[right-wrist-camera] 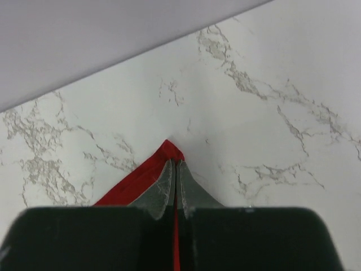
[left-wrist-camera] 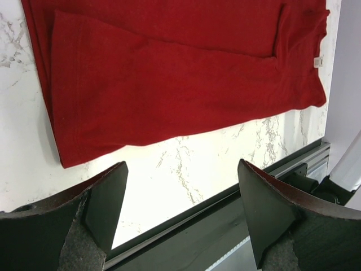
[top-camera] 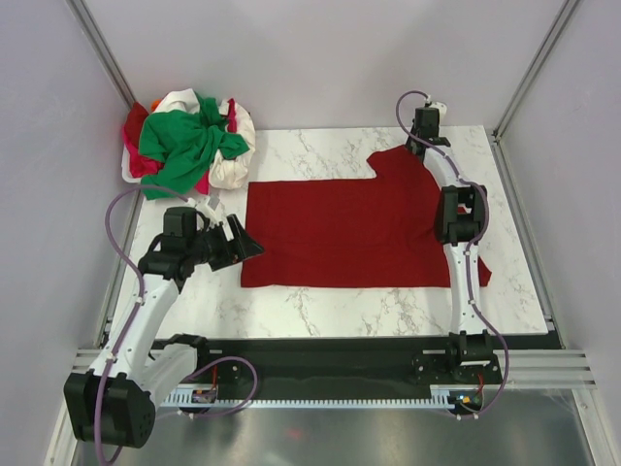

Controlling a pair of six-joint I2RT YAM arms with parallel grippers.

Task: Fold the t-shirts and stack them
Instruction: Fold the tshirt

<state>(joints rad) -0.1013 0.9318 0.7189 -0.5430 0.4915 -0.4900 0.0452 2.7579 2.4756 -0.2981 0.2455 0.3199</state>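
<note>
The left gripper, open and empty, moves outward and down onto the t-shirt's corner nearest the bunched pile next, since that corner lies outward of the gripper.
A dark red t-shirt [top-camera: 340, 233] lies spread flat on the marble table [top-camera: 320, 311], one sleeve reaching toward the far right. In the left wrist view the dark red t-shirt [left-wrist-camera: 169, 84] shows a small white tag [left-wrist-camera: 317, 61]. My right gripper [top-camera: 423, 144] is down at that sleeve's far corner. In its wrist view the right gripper [right-wrist-camera: 175, 162] is shut on the tip of the red cloth [right-wrist-camera: 135, 183]. My left gripper [top-camera: 250, 243] hovers open at the shirt's left edge; in the left wrist view, the left gripper [left-wrist-camera: 181, 164] holds nothing. A green t-shirt [top-camera: 184, 141], a white one [top-camera: 231, 167] and a pinkish-red one [top-camera: 136, 126] lie bunched together.
The bunched pile sits at the table's far left corner, against the frame post [top-camera: 102, 49]. A black rail [top-camera: 340, 354] runs along the near edge. Pale walls close in both sides and the back.
</note>
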